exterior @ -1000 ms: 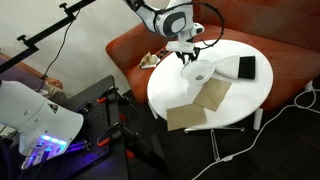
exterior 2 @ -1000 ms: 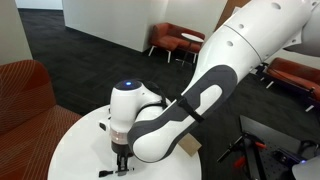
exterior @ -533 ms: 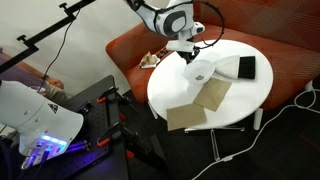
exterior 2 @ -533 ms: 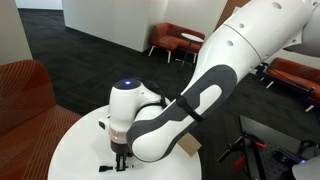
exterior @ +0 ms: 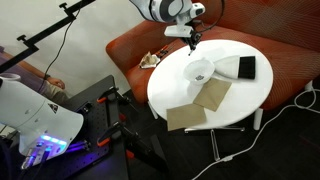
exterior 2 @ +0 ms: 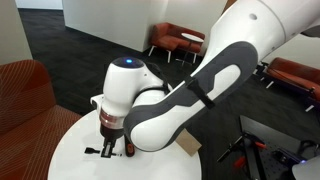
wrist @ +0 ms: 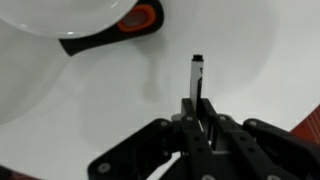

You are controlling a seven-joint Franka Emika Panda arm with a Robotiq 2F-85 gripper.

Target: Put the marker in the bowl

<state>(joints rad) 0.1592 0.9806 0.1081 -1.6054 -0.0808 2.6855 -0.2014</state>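
The marker [wrist: 197, 72] in my gripper needs to go back and to the left in the wrist view next, past the bowl's rim. I will then release it inside the bowl [wrist: 58, 12].
My gripper [exterior: 193, 36] is shut on the marker [wrist: 197, 72], a thin stick with a dark tip that pokes out past the fingertips [wrist: 198, 108]. It holds the marker above the round white table [exterior: 250, 95], near the far edge. The small white bowl [exterior: 201, 71] sits on the table just in front of and below the gripper. In the wrist view the bowl's rim [wrist: 50, 18] shows at the top left. In an exterior view the gripper [exterior 2: 108, 148] hangs over the table and the arm hides the bowl.
A black and orange tool [wrist: 115, 30] lies beside the bowl. A wide white brush with black bristles lies to the bowl's right. Two tan cloths [exterior: 212, 95] [exterior: 185, 117] lie toward the near edge. A red sofa [exterior: 290, 55] runs behind the table.
My gripper has risen from the table surface with the marker in it and now hangs higher, above the table's far edge.
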